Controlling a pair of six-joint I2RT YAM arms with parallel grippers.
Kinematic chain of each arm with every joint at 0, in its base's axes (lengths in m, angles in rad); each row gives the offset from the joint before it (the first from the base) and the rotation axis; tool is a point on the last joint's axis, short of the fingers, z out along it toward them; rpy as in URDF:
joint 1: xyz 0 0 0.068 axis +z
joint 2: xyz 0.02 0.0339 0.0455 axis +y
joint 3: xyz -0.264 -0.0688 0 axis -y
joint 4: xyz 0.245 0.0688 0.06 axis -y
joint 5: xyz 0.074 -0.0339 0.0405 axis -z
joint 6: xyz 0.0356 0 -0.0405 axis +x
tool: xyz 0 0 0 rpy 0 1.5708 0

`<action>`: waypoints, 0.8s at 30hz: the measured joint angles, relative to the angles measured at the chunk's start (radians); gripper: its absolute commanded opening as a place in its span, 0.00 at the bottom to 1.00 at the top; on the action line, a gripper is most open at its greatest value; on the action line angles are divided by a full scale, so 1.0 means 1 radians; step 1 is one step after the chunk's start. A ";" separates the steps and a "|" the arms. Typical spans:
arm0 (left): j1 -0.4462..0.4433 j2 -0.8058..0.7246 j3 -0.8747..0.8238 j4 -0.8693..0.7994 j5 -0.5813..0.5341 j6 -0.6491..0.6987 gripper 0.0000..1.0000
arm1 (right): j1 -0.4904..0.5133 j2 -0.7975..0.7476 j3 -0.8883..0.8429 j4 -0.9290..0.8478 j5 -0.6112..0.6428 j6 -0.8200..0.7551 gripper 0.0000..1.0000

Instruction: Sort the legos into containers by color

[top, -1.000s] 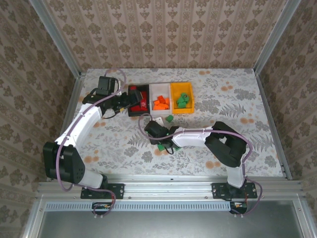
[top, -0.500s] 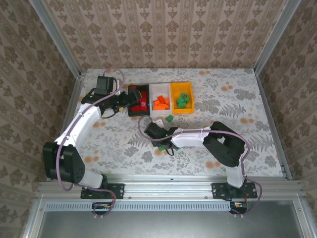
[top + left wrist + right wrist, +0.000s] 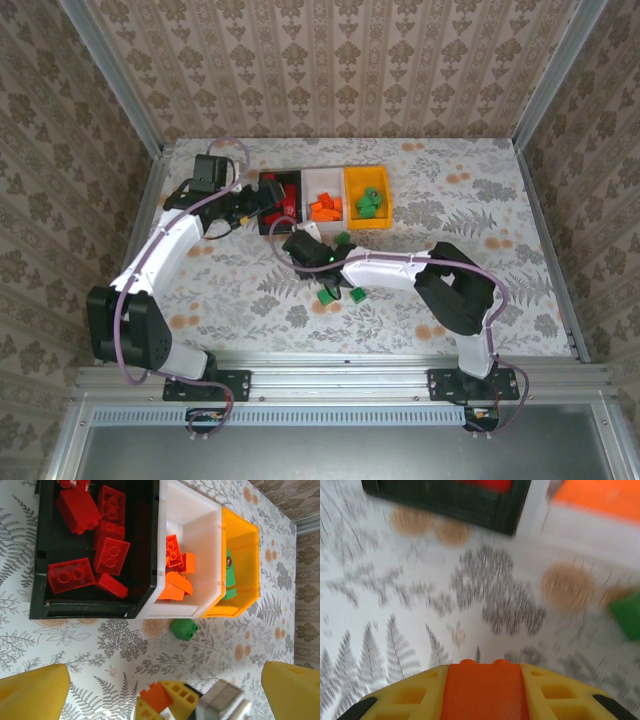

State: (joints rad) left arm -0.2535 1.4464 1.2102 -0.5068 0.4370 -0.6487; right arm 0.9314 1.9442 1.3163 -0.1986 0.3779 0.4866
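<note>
The right gripper carries the orange lego in my grip outward over the white bin point(image 3: 324, 195) point(image 3: 610, 535) next and releases it, since that bin already holds orange legos like it.
Three joined bins stand at the back: the black bin point(image 3: 268, 226) holds red legos point(image 3: 102, 542), the white bin point(image 3: 197, 527) holds orange legos point(image 3: 176, 567), and the orange-yellow bin point(image 3: 242, 540) holds green legos point(image 3: 370, 202). My right gripper point(image 3: 300, 244) is shut on an orange lego point(image 3: 485, 692), raised above the table just in front of the black and white bins. One green lego point(image 3: 183, 629) lies on the table before the white bin. Two more green legos point(image 3: 327, 296) lie under the right arm. My left gripper point(image 3: 255, 205) hovers at the black bin's left side, its yellow fingers point(image 3: 32, 690) wide apart and empty.
The table point(image 3: 470, 215) has a leaf-patterned cover, and metal rails point(image 3: 545, 215) and patterned walls close it in. The right forearm point(image 3: 390, 270) stretches across the middle of the table. There is bare room right of the bins.
My right gripper has lifted the orange lego and carried it away from the near green legos toward the bins, uncovering a second green lego. The left arm has hardly moved.
</note>
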 measured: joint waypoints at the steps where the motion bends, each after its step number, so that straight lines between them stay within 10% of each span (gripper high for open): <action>1: 0.000 0.000 -0.005 0.006 0.010 -0.007 1.00 | -0.018 0.000 0.025 0.000 0.003 -0.017 0.27; 13: 0.001 0.062 -0.039 0.070 0.119 -0.068 1.00 | -0.277 0.212 0.463 -0.073 -0.019 -0.140 0.28; 24: 0.008 0.062 -0.039 0.093 0.144 -0.082 1.00 | -0.294 0.331 0.598 -0.199 -0.036 -0.191 0.58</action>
State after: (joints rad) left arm -0.2459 1.5085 1.1713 -0.4137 0.5812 -0.7307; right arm 0.6369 2.2749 1.9144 -0.3973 0.3416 0.2955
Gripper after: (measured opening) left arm 0.997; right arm 0.575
